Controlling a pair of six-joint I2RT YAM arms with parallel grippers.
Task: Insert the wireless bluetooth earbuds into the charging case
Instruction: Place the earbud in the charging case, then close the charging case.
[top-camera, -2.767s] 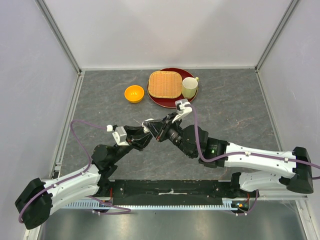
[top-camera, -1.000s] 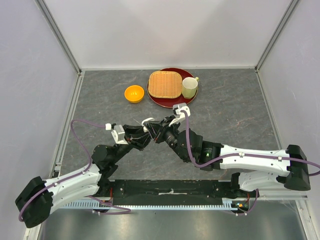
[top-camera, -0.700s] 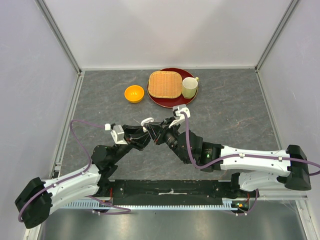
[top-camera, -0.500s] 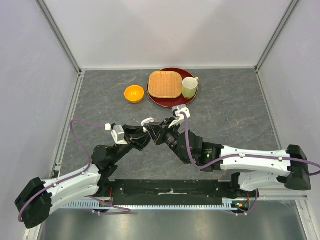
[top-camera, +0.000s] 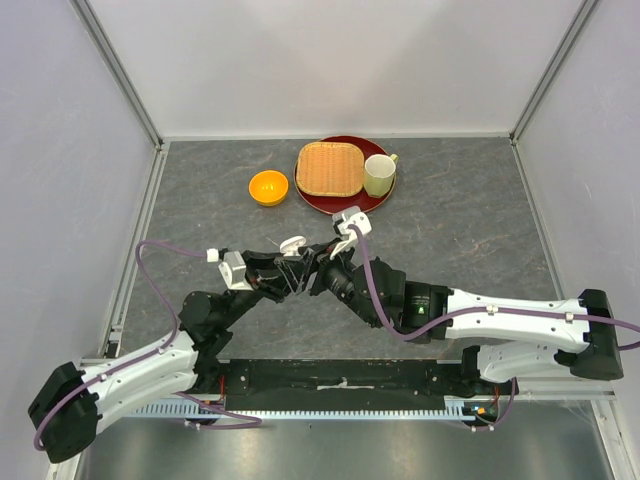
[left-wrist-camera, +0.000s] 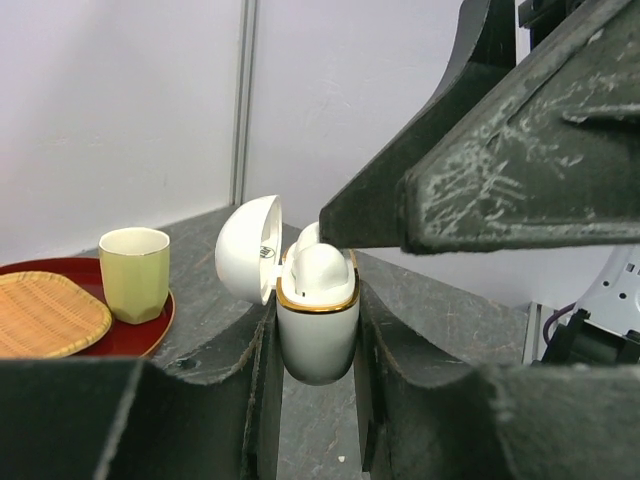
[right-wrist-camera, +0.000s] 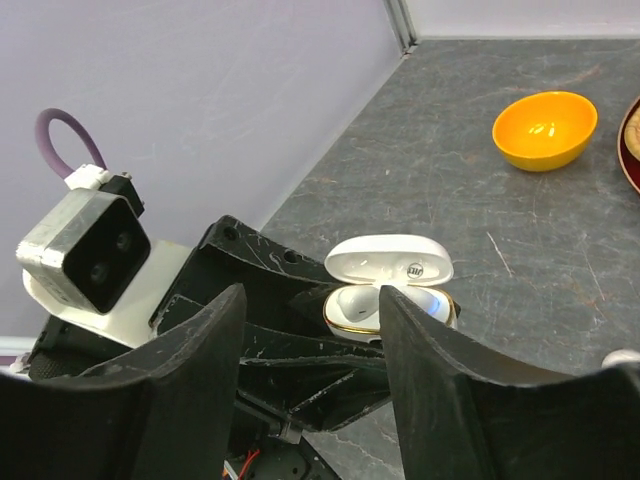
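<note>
The charging case (left-wrist-camera: 318, 335) hangs in midair, so my left gripper will next go down and to the right in the top view to the bare tabletop and release it.
My left gripper (left-wrist-camera: 316, 310) is shut on the white charging case (left-wrist-camera: 318, 335), holding it upright above the table by its lower body. The case has a gold rim and its lid (left-wrist-camera: 248, 248) is hinged open. Two white earbuds (left-wrist-camera: 320, 268) sit in the case, and they also show in the right wrist view (right-wrist-camera: 362, 300). My right gripper (right-wrist-camera: 310, 300) is open and empty, its fingers (right-wrist-camera: 190, 370) straddling the case (right-wrist-camera: 388, 305) from just above. In the top view both grippers meet mid-table, left gripper (top-camera: 288, 272) and right gripper (top-camera: 312, 270). One earbud shows in the case, just behind the other one in the left wrist view.
An orange bowl (top-camera: 268, 187) stands behind the grippers, also in the right wrist view (right-wrist-camera: 545, 130). A red tray (top-camera: 345, 205) at the back holds a woven basket (top-camera: 330, 167) and a pale green cup (top-camera: 379, 174). Grey walls enclose three sides.
My right gripper has moved left and closer over the open case. My left gripper has kept hold of the case and shifted slightly left.
</note>
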